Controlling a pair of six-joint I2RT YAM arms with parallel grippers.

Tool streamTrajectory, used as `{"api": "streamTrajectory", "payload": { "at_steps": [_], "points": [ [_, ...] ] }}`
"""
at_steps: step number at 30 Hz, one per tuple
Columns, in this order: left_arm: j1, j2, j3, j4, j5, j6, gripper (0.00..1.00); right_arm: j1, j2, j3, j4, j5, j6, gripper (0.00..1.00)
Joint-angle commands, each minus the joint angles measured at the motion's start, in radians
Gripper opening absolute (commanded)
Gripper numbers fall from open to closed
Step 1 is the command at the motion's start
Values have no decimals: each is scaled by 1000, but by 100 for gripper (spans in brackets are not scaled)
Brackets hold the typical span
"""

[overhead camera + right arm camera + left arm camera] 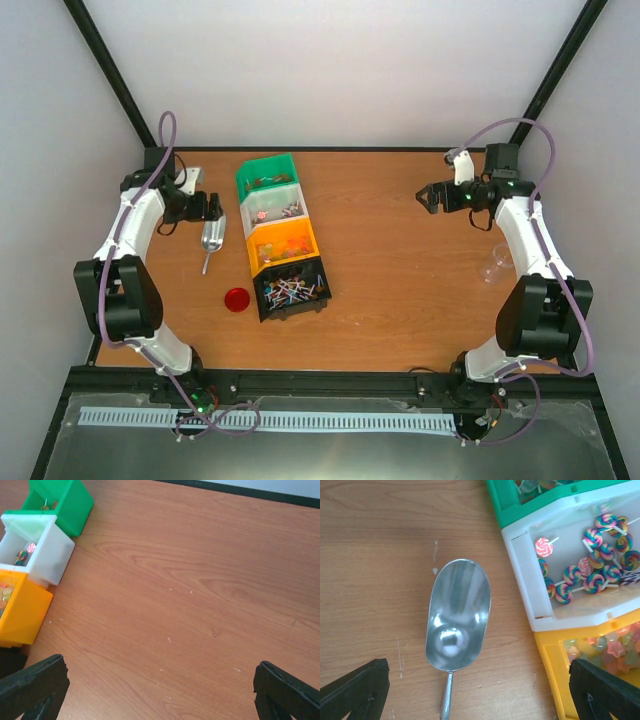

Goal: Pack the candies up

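Observation:
The scoop's handle points back toward my base. My left gripper should next move back and down to the handle near the bowl (207,260) (447,694).
Candies (295,290), thin stick-shaped sweets in mixed colours, fill the black bin (322,299) at the near end of a row of bins. The left wrist view shows swirl lollipops (592,577) in the white bin (520,570) and pale star sweets (615,650) in the orange bin (550,665). A metal scoop (457,615) lies empty on the table left of the bins. My left gripper (212,207) hangs open above it, its fingers (355,690) wide on either side of the scoop's handle. Far right, my right gripper (428,196) is open over bare wood, holding nothing.
The row runs green bin (267,178), white, orange (283,245), black, from far to near. A round red lid (237,299) lies left of the black bin. A clear plastic container (495,265) stands by the right arm. The right wrist view shows the wooden table (190,605).

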Motion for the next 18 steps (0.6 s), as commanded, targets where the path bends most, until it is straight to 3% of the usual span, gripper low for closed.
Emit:
{"api": "streamTrajectory", "payload": {
  "at_steps": [1,6,10,18],
  "points": [
    [-12,-51,-34,45,-65,-22,100,17,-22,3,-73,-1,-48,100],
    [-13,-86,-102,13,-119,106,100,23,-1,9,-92,-28,-47,100],
    [26,-162,-186,17,-77,221,100,25,21,18,-97,-53,-41,100],
    [53,-183,-325,71,-87,303,100,29,86,60,-99,-69,-26,100]
  ]
}}
